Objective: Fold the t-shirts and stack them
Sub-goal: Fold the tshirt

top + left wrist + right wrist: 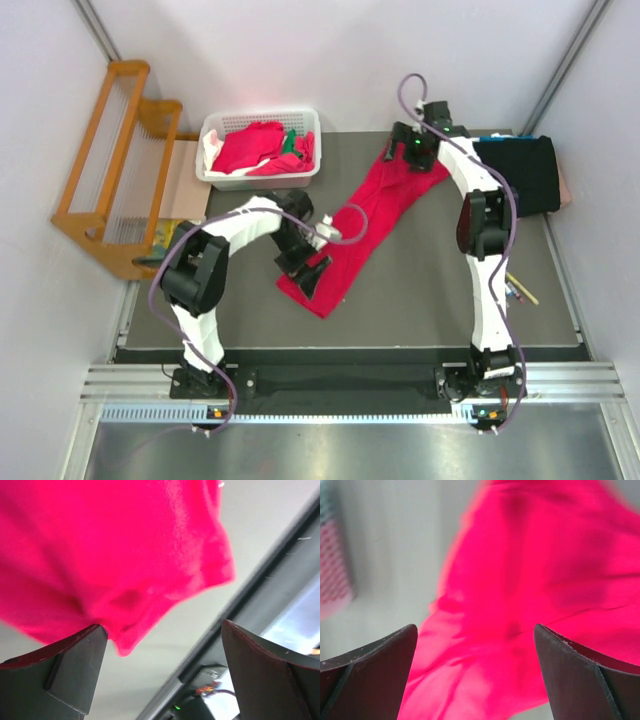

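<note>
The right gripper needs to move back and down onto the loose near edge of the t-shirt [298, 297], which is back from the gripper and to its left in the top view.
A crimson red t-shirt [365, 225] lies stretched in a long diagonal strip across the dark table, from near left to far right. My left gripper [307, 268] is open over its near-left end; in the left wrist view the cloth's corner [125, 580] hangs by the left finger, with nothing between the jaws. My right gripper [413, 152] is open over the far-right end; in the right wrist view the red cloth [520, 605] lies below the spread jaws. A folded black t-shirt [520, 175] lies at the far right.
A white plastic basket [212, 168] at the far left holds more red shirts [250, 147] with bits of green and white. A wooden rack [110, 150] stands left of the table. Pens [518, 288] lie near the right edge.
</note>
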### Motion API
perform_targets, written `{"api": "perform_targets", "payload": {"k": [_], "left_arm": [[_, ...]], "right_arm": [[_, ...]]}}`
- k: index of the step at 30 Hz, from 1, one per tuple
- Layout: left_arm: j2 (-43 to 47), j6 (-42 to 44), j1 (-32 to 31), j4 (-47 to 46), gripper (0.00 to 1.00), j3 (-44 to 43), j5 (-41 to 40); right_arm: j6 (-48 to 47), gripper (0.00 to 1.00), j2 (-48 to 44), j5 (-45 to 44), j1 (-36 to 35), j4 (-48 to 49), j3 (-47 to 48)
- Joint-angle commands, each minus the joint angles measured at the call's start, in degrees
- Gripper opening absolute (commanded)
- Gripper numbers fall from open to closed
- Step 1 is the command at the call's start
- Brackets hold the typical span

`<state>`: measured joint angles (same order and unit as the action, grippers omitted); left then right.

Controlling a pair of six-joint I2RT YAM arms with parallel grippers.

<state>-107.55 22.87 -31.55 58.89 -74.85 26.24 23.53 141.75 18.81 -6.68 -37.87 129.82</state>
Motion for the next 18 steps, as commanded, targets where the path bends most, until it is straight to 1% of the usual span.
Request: {"api": "perform_targets", "payload": {"k": [1,2,3,4,5,6,7,8,9,10,11,12,13,14,16,17,18], "left_arm": [[4.35,3.31,10.35,9.46,0.99,-9.25,11.81],[6.54,4.28,12.28,10.36,0.99,-10.57,11.82],[7.69,4.81,15.87,11.41,0.99,-12.76,11.64],[8.66,5.25,17.56,12.55,0.99,-13.47,11.38],[10.76,5.86,19.23,13.0,0.99,-14.0,11.03],[11.82,6.21,22.64,13.17,0.99,-14.62,11.37],[12.79,6.48,24.24,13.44,0.99,-14.71,11.64],[14.54,6.66,25.82,13.79,0.99,-14.54,12.25],[15.6,6.57,28.8,13.7,0.99,-14.19,12.52],[16.48,5.96,30.48,13.36,0.99,-13.75,13.22],[18.49,5.78,32.67,12.31,0.99,-12.61,15.4],[19.56,5.26,36.43,11.17,0.99,-11.99,16.38],[20.61,3.08,38.39,9.68,0.99,-11.12,17.17],[22.62,2.1,41.45,6.27,0.99,-9.11,18.22],[24.66,-1.84,43.58,2.65,0.99,-6.9,17.54],[26.58,-3.0,44.29,0.63,0.99,-4.63,16.75],[27.38,-3.97,44.29,-1.83,0.99,-3.56,14.65]], "right_arm": [[-9.8,1.0,-15.51,-7.72,-9.83,-2.81,0.27],[-10.51,1.0,-16.85,-9.39,-12.63,-3.35,-1.31],[-11.74,1.0,-18.34,-11.67,-14.05,-3.7,-2.45],[-12.19,1.0,-21.31,-12.82,-15.46,-4.4,-3.68],[-12.45,1.0,-23.0,-14.05,-18.17,-4.58,-6.92],[-13.06,1.0,-24.75,-15.37,-19.76,-4.15,-9.12],[-13.42,1.0,-28.34,-16.69,-21.34,-3.88,-11.41],[-13.86,1.0,-30.11,-18.18,-25.1,-3.88,-15.78],[-14.47,1.0,-31.79,-21.41,-27.05,-3.79,-18.35],[-14.39,0.99,-35.63,-23.45,-29.16,-3.62,-21.25],[-14.39,1.0,-37.5,-27.64,-33.62,-2.66,-27.54],[-14.13,1.0,-38.99,-30.82,-36.1,-2.56,-30.39],[-13.86,1.0,-41.27,-33.89,-38.47,-2.56,-35.46],[-13.51,1.0,-41.73,-40.36,-43.02,-3.52,-37.43],[-12.02,1.0,-42.08,-44.98,-46.74,-4.84,-42.25],[-11.67,1.0,-42.0,-46.39,-49.72,-4.85,-43.76],[-10.71,1.0,-41.91,-46.58,-51.14,-5.02,-45.08]]}}
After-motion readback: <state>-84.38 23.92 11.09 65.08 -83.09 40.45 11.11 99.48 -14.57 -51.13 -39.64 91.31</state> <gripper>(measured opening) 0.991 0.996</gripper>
